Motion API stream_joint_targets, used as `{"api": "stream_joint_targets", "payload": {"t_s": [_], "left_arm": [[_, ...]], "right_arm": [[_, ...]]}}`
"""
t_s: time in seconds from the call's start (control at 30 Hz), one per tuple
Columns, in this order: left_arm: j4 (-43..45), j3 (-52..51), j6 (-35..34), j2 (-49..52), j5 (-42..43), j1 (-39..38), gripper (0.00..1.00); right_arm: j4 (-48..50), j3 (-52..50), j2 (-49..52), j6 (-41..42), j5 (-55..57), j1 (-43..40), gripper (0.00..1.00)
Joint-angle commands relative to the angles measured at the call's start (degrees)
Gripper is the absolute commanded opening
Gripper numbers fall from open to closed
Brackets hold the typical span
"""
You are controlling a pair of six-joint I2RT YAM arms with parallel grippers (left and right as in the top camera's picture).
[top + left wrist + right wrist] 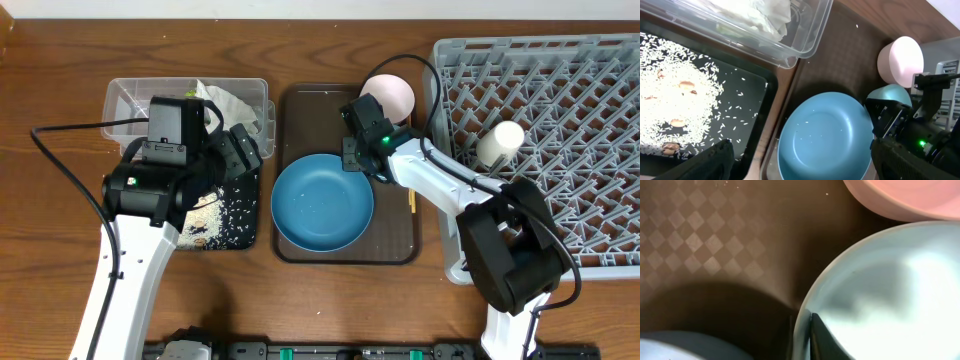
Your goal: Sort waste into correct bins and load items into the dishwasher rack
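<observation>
I will next lift, tilt and swing my right gripper over the empty rack slots outward of the white cup, then lower and release the bowl.
My right gripper point(362, 150) is down at the back of the brown serving tray point(300, 110), shut on the rim of the small light-blue bowl point(880, 295), with one finger point(807, 330) inside it. The bowl also shows in the left wrist view point(890, 95). The pinkish-white bowl point(392, 92) sits just behind it. The wide blue dish point(322, 202) lies on the tray's front. My left gripper point(243, 150) is open and empty, hovering to the left of the dish point(800, 150). The napkin point(760, 15) lies in the clear tub point(130, 95). Rice point(675, 100) covers the black tray point(225, 235). The snack wrapper is not clearly visible.
The grey dishwasher rack point(560, 90) fills the right side, with the white cup point(500, 142) lying in it. A chopstick point(411, 200) lies at the brown tray's right edge. A few rice grains dot the blue dish and the brown tray.
</observation>
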Motion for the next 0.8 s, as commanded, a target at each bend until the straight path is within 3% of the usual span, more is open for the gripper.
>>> {"api": "stream_joint_targets", "payload": {"t_s": [0.0,0.57,0.77], "left_arm": [[-0.1,1.2,0.4,0.2,-0.3,0.3,0.90],[-0.1,1.2,0.4,0.2,-0.3,0.3,0.90],[-0.1,1.2,0.4,0.2,-0.3,0.3,0.90]], "right_arm": [[-0.3,-0.3,-1.2,0.5,0.9,0.1,0.06],[-5.3,-0.3,-12.2,0.4,1.0,0.1,0.01],[-8.8,-0.3,-19.9,-5.0,0.8,-0.9,0.01]]}}
